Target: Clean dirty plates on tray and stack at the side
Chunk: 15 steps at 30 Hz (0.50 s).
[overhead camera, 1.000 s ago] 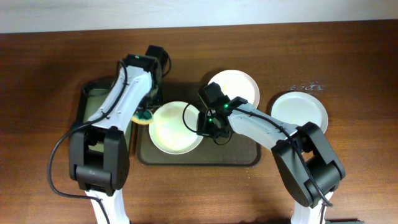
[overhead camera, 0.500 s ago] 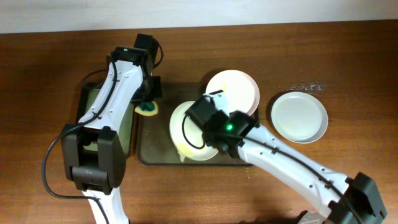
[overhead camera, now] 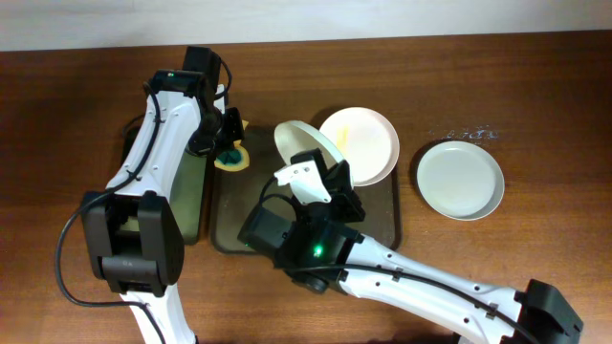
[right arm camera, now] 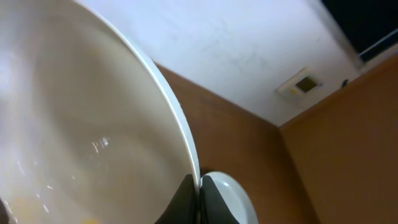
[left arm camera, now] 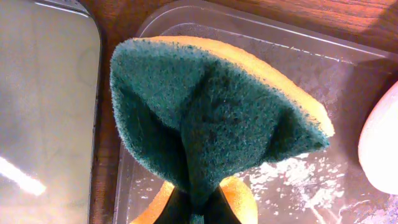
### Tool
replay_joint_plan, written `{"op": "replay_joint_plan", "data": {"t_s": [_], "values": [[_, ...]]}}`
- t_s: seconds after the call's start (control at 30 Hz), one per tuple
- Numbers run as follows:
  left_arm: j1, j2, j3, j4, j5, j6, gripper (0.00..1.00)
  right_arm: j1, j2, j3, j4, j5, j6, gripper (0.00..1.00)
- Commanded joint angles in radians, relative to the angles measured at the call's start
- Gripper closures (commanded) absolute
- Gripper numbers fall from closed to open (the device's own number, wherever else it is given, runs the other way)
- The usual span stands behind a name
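The brown tray's bottom lies bare beside the black tray, so my right gripper should next tilt and lower there, laying the white plate flat to release its rim.
My right gripper [overhead camera: 326, 172] is shut on the rim of a white plate [overhead camera: 308, 151] and holds it tilted on edge above the dark brown tray [overhead camera: 387, 212]. In the right wrist view the fingers [right arm camera: 199, 188] pinch that plate [right arm camera: 93, 124], whose face shows a faint yellowish smear. A second plate [overhead camera: 365, 141] lies on the tray's far right corner. A third plate [overhead camera: 459, 180] lies on the table to the right. My left gripper [overhead camera: 229, 153] is shut on a green and yellow sponge [left arm camera: 211, 118], held over the tray's far left corner [left arm camera: 348, 74].
A narrower black tray [overhead camera: 186, 196] with a greenish inside [left arm camera: 43, 93] lies left of the brown tray, partly under the left arm. The raised right arm [overhead camera: 382, 272] covers the tray's near part. Wet streaks show on the tray floor [left arm camera: 311, 180].
The right gripper has lifted the plate off the tray and tipped it up on edge. The left gripper has stayed near the tray's far left corner with the sponge.
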State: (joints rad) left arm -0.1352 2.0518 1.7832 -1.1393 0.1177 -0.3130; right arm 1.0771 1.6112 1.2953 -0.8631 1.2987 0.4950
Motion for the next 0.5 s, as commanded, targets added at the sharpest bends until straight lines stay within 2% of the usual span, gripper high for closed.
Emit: {"op": "replay_joint_plan", "data": {"t_s": [0.0, 0.07, 0.13, 0.3, 0.47], "values": [[0.001, -0.005, 0.025, 0.003, 0.017, 0.016, 1.0, 0.011, -0.019, 0.02, 0.019, 0.101, 0.014, 0.96], [0.001, -0.005, 0.025, 0.003, 0.017, 0.016, 1.0, 0.009, -0.019, 0.02, 0.028, 0.091, 0.015, 0.96], [0.001, -0.004, 0.025, 0.003, 0.017, 0.016, 1.0, 0.0, -0.019, 0.019, 0.032, 0.002, 0.042, 0.96], [0.001, -0.004, 0.025, 0.003, 0.01, 0.016, 1.0, -0.165, 0.02, 0.017, 0.03, -0.669, 0.219, 0.96], [0.001, -0.005, 0.025, 0.002, -0.006, 0.016, 1.0, -0.296, 0.148, 0.017, 0.05, -1.066, 0.274, 0.96]]}}
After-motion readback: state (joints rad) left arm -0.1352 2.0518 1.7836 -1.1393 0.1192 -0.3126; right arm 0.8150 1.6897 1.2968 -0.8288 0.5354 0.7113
